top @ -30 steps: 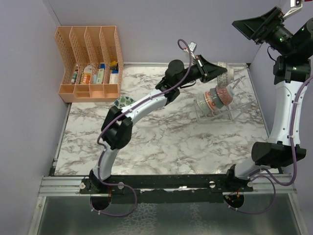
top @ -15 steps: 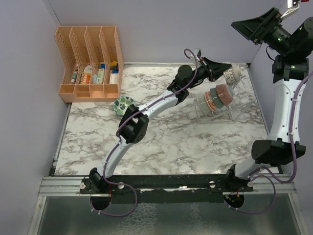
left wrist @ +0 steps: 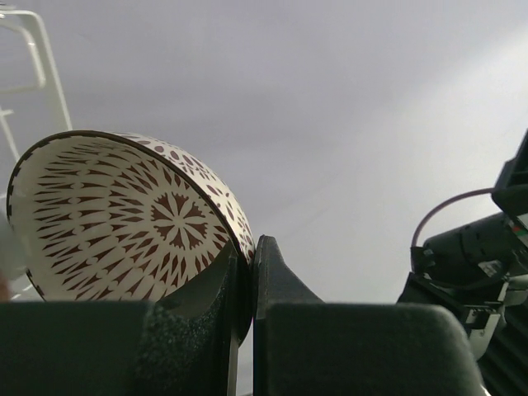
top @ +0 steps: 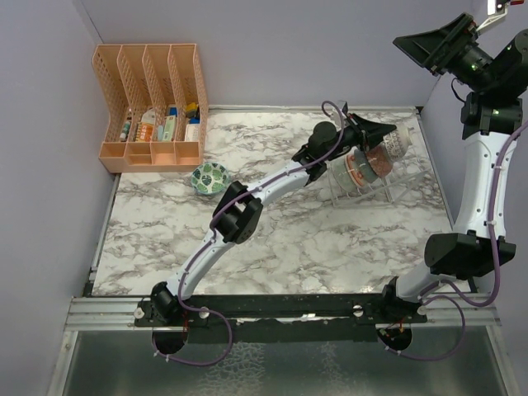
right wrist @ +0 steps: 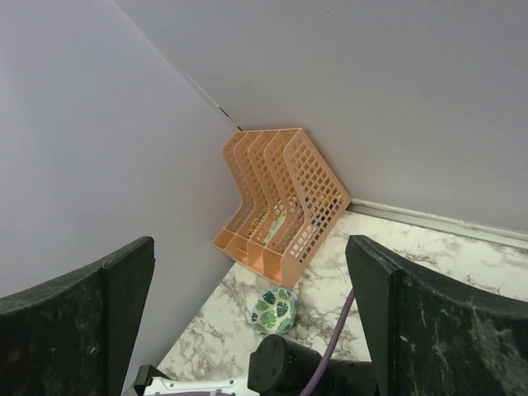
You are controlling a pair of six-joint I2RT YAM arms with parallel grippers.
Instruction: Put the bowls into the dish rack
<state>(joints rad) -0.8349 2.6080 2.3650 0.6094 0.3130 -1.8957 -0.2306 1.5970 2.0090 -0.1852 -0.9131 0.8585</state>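
The white bowl next needs my left gripper to lower it beside the reddish standing bowl and then open to let go of the white bowl's rim.
My left gripper [top: 378, 134] reaches across the table and is shut on the rim of a white bowl with a red-brown lattice pattern [left wrist: 124, 219], one finger inside and one outside [left wrist: 247, 256]. This bowl [top: 397, 142] hangs tilted over the right end of the clear dish rack [top: 406, 169]. Other bowls [top: 363, 167] stand on edge in the rack. A green-leaf bowl [top: 209, 176] sits upright on the marble table, also seen as a green-leaf bowl [right wrist: 272, 309] from the right wrist. My right gripper [top: 425, 45] is raised high at the back right, open and empty [right wrist: 252, 272].
An orange slotted organizer [top: 153, 107] with small items stands in the back left corner, against the walls. The left arm [top: 247, 202] stretches diagonally over the middle of the marble table [top: 289, 247]. A rack upright [left wrist: 45, 62] shows at the left wrist view's top left.
The left gripper has carried the lattice bowl right and down, closer to the rack's right end. The arm has swung off the green-leaf bowl. The right arm has stayed put.
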